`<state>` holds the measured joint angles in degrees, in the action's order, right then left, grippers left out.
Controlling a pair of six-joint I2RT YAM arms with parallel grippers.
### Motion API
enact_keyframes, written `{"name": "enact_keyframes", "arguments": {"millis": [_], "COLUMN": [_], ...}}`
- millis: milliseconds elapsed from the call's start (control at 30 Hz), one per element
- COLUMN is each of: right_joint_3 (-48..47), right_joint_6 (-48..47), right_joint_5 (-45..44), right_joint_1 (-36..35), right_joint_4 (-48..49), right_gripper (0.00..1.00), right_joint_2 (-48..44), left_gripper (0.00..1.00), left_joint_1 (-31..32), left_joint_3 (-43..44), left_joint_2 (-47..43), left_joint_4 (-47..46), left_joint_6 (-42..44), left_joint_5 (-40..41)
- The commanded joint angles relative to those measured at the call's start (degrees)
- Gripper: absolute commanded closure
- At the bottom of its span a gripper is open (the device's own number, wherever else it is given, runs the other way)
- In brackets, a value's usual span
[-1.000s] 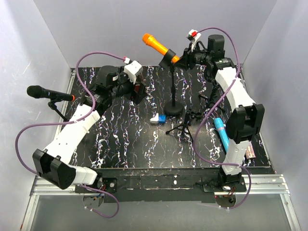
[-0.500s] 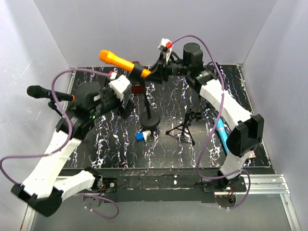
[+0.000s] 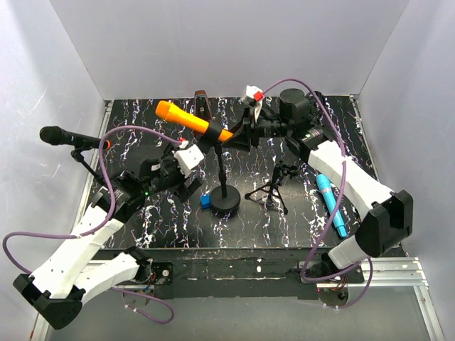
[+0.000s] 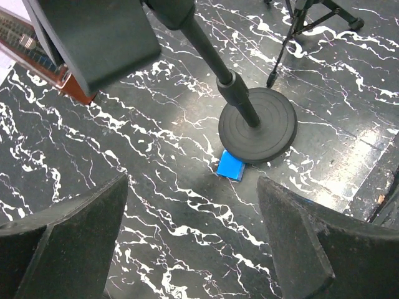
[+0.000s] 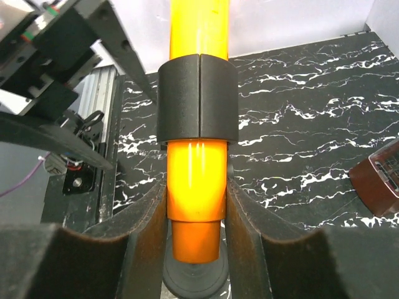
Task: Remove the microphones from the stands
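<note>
I need to move my right gripper down and back next and release the microphone's tail end, because the stand's clip still holds the microphone and will keep it from dropping.
The orange microphone (image 3: pixel 183 118) lies tilted in the black clip (image 3: pixel 212 135) of a round-based stand (image 3: pixel 226 202). My right gripper (image 3: pixel 239 135) is shut on the microphone's tail end, just right of the clip. In the right wrist view both fingers press the orange body (image 5: pixel 198 180) below the clip (image 5: pixel 197 98). My left gripper (image 3: pixel 193 186) hangs open just left of the stand's base, holding nothing. In the left wrist view the base (image 4: pixel 259 124) and the pole (image 4: pixel 215 59) lie ahead of the open left gripper (image 4: pixel 193 224).
A small blue block (image 3: pixel 205 202) touches the base's left side. A black microphone (image 3: pixel 67 137) on its own stand is at far left. A small black tripod (image 3: pixel 274 186) and a cyan microphone (image 3: pixel 330 202) lie to the right. A brown metronome (image 3: pixel 202 101) stands at the back.
The stand with the orange microphone has slid from the back right toward the near middle, my right gripper staying on the microphone. My left arm swung nearer, to the base's left.
</note>
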<state>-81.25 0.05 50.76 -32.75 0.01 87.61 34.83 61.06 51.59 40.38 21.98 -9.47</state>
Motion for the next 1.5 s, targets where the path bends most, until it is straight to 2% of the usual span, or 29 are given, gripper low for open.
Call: {"name": "enact_keyframes", "arguments": {"millis": [0, 167, 333, 633, 867, 933, 1067, 1167, 1267, 1367, 1467], "right_joint_3": [1.8, 4.5, 9.2, 8.7, 6.2, 5.7, 3.0, 1.9, 1.8, 2.7, 1.5], "right_joint_6": [-4.9, -7.7, -7.4, -7.3, -11.4, -15.3, -25.3, -26.3, -27.1, -26.5, -24.9], "right_joint_5": [3.1, 3.6, 4.2, 4.8, 1.3, 1.3, 3.1, 2.1, -0.6, -1.5, -2.9], "right_joint_1": [-0.4, -0.5, -0.6, -4.9, -6.0, -5.9, -5.7, -4.4, -4.0, -4.0, -4.0], "right_joint_4": [-1.5, -7.5, -7.4, -0.6, 4.5, 0.3, -15.6, -23.2, -27.0, -28.3, -31.0], "right_gripper": [0.99, 0.99, 0.99, 0.99, 0.99, 0.99, 0.99, 0.99, 0.93, 0.83, 0.65], "right_joint_2": [-7.4, -13.4, -14.8, -7.6, -3.6, -3.9, -5.8, -6.4, -7.0, -8.2, -8.3], "left_gripper": [0.17, 0.17, 0.17, 0.17, 0.17, 0.17, 0.18, 0.18, 0.17, 0.18, 0.18], "left_joint_1": [1.4, 1.4, 1.3, 0.6, -0.6, -1.3, -1.3, -1.3, -1.3, -1.3, -1.1], "left_joint_3": [0.9, 2.0, 0.5, 0.9, 2.1, 1.9, 2.1, 0.8, -0.8, -2.1, -3.4], "left_joint_2": [-0.3, 0.3, 0.4, 1.0, 1.2, 1.2, 0.9, -0.6, -2.0, -3.2, -4.3], "left_joint_4": [0.6, 1.3, -0.7, -2.3, -5.2, -7.1, -8.6, -8.7, -8.6, -8.2, -8.3], "left_joint_6": [2.9, 1.8, 1.0, 2.0, 3.0, 2.5, 2.5, 3.1, 2.6, 1.6, 1.4], "left_joint_5": [-1.0, -1.9, -1.2, 0.4, 1.1, 0.9, -0.8, -4.0, -6.4, -10.1, -11.7]}}
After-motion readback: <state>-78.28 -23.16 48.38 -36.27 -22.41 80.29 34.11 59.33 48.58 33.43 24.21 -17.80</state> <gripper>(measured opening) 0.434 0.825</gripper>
